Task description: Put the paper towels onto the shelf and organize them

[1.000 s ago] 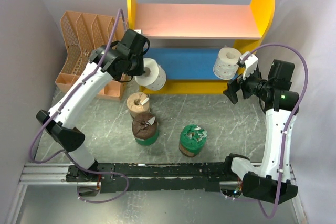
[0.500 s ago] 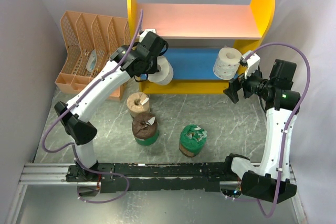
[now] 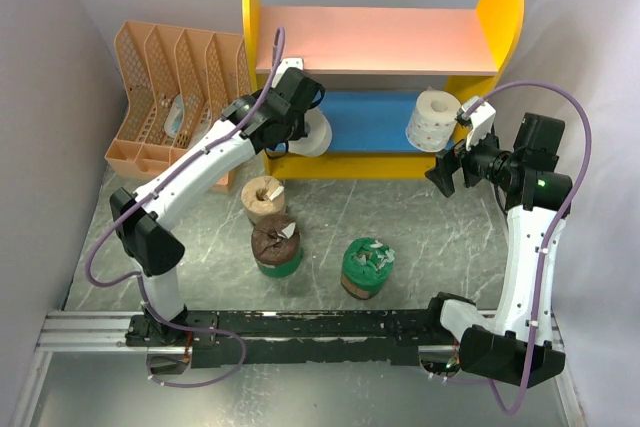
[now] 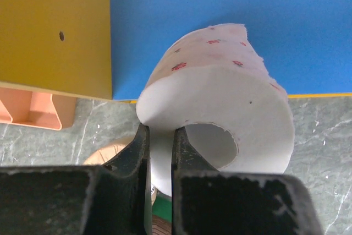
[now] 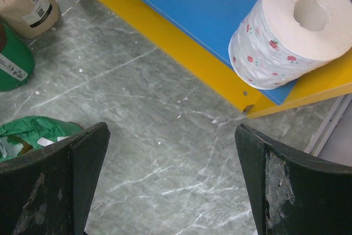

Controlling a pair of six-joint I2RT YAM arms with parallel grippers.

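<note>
My left gripper needs to move outward next, slightly toward the other white roll, onto the board, because the near side of the roll sticks out past the board's front edge.
My left gripper is shut on the wall of a white paper towel roll, one finger in its hollow core, holding it over the left end of the shelf's blue lower board; in the left wrist view the roll hangs above the blue board. A second white roll stands on the blue board's right end, also in the right wrist view. My right gripper is open and empty, just in front of the shelf's right end. A tan-brown roll and two green-wrapped rolls stand on the table.
A peach slotted file organizer stands left of the shelf, close to my left arm. Grey walls close in both sides. A black rail runs along the near edge by the arm bases.
My left gripper has carried the white roll right and farther in, from in front of the shelf's left end to over the blue board. The right arm has not moved.
</note>
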